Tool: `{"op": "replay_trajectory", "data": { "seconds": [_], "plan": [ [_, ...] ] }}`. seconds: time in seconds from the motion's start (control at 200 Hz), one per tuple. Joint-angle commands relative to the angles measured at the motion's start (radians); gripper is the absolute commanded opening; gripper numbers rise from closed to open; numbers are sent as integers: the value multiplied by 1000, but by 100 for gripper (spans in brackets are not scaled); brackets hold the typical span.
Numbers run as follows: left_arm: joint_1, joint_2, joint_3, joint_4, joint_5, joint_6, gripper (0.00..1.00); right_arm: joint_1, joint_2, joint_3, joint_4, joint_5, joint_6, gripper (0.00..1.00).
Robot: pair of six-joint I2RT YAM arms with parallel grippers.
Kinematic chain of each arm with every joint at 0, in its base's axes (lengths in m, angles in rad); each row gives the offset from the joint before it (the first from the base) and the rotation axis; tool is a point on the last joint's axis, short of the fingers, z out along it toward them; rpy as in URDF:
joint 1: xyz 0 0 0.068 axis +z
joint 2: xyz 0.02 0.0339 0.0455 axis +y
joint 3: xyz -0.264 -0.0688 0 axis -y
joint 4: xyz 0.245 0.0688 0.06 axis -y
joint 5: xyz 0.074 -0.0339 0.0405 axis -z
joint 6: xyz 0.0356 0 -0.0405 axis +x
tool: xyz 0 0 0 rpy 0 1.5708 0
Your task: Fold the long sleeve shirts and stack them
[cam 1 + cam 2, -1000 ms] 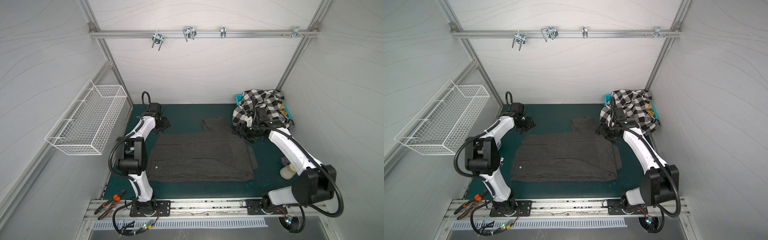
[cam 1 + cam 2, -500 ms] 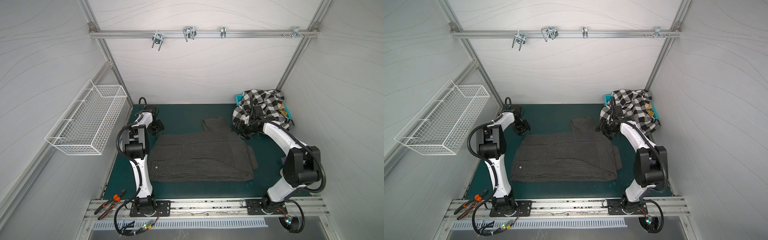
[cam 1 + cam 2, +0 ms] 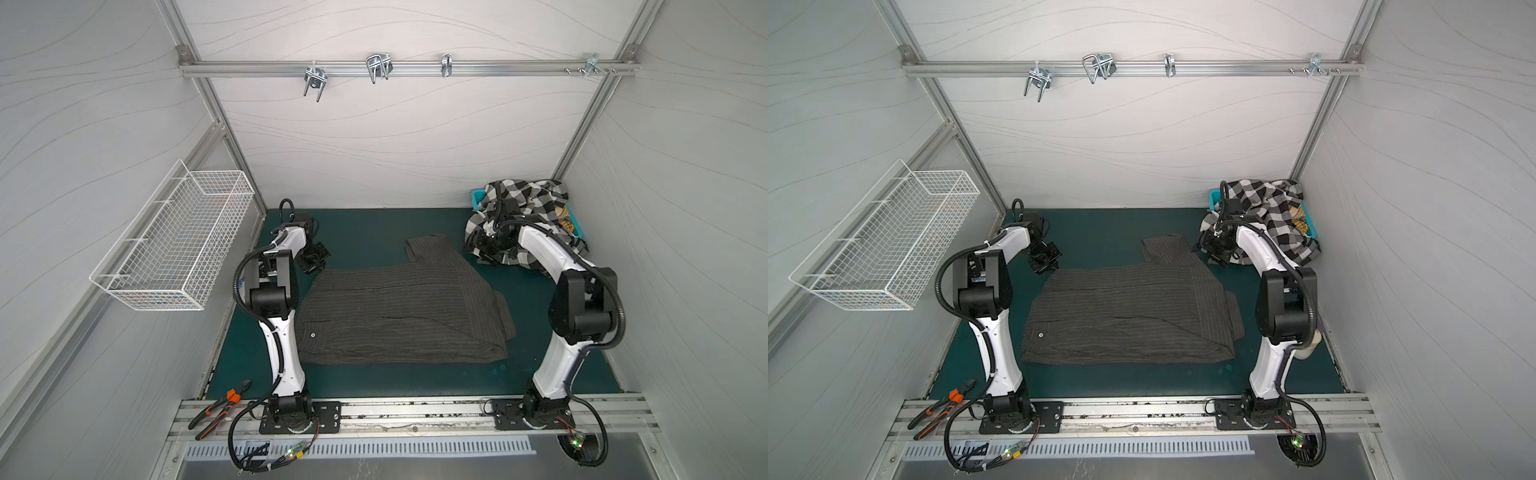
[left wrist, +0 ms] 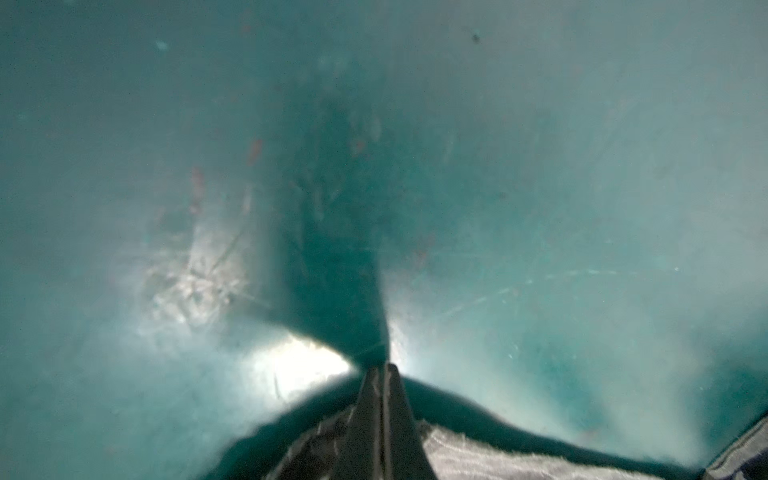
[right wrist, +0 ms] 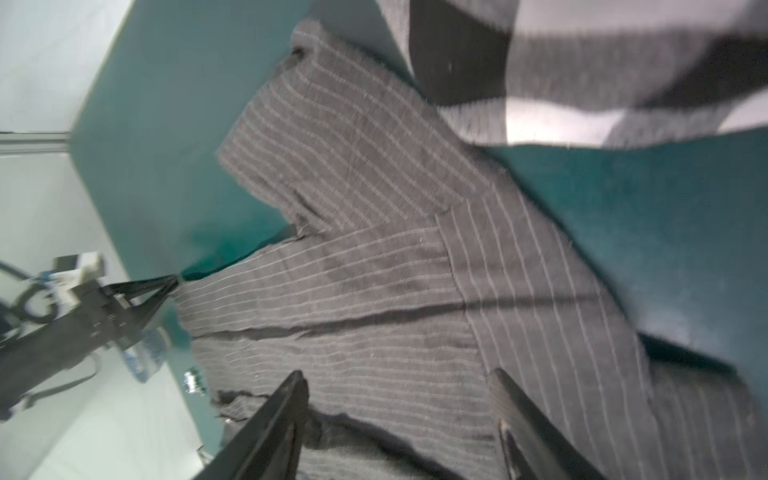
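Observation:
The right gripper moves down onto the cloth edge at the sleeve's base next to pinch it, since that edge lies below the fingers, beside the checked shirt.
A dark charcoal pinstriped shirt lies spread flat on the green table, one sleeve folded toward the back. My left gripper is at its far left corner, shut on the cloth edge; the cloth peaks up to the fingers on both sides. The right wrist view shows those tips at the shirt's corner. My right gripper hangs open above the shirt's right end, holding nothing. The black-and-white checked shirt is heaped over the teal basket.
A white wire basket hangs on the left wall. Orange-handled pliers lie on the front rail. A small pale container stands behind the right arm. Bare green table runs behind the shirt and along its front edge.
The left gripper has gone from open to shut at the shirt's far left corner. Both arms' elbows have swung back over their bases. The right gripper has stayed open, nearly in place.

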Motion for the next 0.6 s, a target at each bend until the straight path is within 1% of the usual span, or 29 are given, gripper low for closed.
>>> {"op": "replay_trajectory", "data": {
  "seconds": [0.0,0.105,0.225,0.28,0.35,0.465,0.595],
  "plan": [
    [-5,-98,-20,-3,10,-20,0,3,93,104,-110,70,-95,71],
    [-5,-169,-90,27,1,-48,0,16,197,218,-147,113,-137,71],
    [-5,-222,-148,49,26,-62,0,34,310,355,-193,167,-178,69],
    [-5,-236,-172,54,21,-64,0,42,356,415,-215,195,-196,68],
    [-5,-249,-196,54,8,-70,0,48,416,475,-241,210,-215,63],
    [-6,-256,-223,67,5,-89,0,58,468,500,-251,224,-241,56],
    [-5,-245,-232,73,13,-97,0,70,501,491,-242,241,-257,56]
  ]
}}
